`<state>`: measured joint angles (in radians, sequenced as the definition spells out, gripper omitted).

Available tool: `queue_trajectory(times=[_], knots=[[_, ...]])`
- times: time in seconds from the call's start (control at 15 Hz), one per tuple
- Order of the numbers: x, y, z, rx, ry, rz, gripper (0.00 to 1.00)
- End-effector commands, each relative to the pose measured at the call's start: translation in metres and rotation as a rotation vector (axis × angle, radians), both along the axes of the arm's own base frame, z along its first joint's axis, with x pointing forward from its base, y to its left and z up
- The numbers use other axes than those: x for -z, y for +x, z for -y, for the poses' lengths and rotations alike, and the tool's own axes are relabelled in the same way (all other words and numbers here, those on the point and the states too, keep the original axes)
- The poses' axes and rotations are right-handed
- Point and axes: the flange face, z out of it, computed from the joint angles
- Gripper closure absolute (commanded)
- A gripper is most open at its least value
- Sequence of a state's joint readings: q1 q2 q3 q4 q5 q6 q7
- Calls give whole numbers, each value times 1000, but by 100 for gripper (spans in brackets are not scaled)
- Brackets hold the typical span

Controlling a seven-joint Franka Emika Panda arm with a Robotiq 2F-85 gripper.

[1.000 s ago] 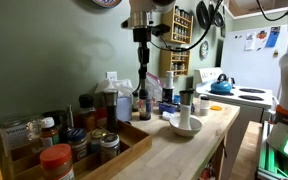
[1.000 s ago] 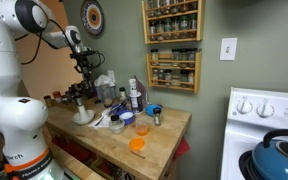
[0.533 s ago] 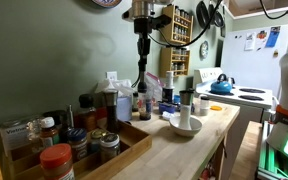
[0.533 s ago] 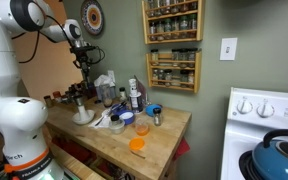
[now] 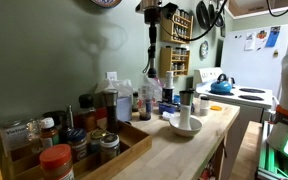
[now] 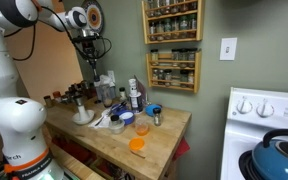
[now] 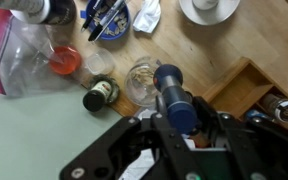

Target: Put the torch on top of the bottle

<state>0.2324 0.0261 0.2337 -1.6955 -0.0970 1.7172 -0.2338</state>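
My gripper moves toward the left in the wrist view next and lowers the torch [image 5: 150,62] onto the clear jar [image 5: 145,94] to release it, since the torch's tip still hangs off-center.
My gripper [image 5: 151,36] is high above the counter, shut on the slim black torch [image 5: 150,62], which hangs upright below the fingers. The small dark bottle [image 5: 140,103] stands on the wooden counter among jars, well below the torch tip and slightly to its left. In the wrist view the torch [image 7: 171,85] sticks out between the jaws of the gripper [image 7: 180,112], and the bottle's top [image 7: 101,94] lies to its left, beside a clear jar [image 7: 144,80]. In an exterior view the gripper [image 6: 87,36] holds the torch [image 6: 89,62] over the back of the counter.
A white bowl with a grinder [image 5: 185,124] stands near the counter's front. A wooden tray [image 5: 124,152] holds several jars, with a red-lidded jar [image 5: 56,160] near it. A spice rack [image 6: 174,45] hangs on the wall. A stove with a blue kettle [image 5: 221,87] is beyond.
The gripper has risen with the torch still in it and shifted a little sideways, so the torch tip is now far above the bottle instead of just over it.
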Motion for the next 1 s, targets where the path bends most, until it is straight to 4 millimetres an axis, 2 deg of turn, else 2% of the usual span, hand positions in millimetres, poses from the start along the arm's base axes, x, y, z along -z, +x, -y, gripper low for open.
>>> queue_trajectory(times=[0.0, 0.47, 0.93], knots=[[-1, 1, 0, 19, -9, 4, 92], [6, 18, 22, 180, 52, 9, 92], [22, 36, 20, 229, 67, 32, 92]])
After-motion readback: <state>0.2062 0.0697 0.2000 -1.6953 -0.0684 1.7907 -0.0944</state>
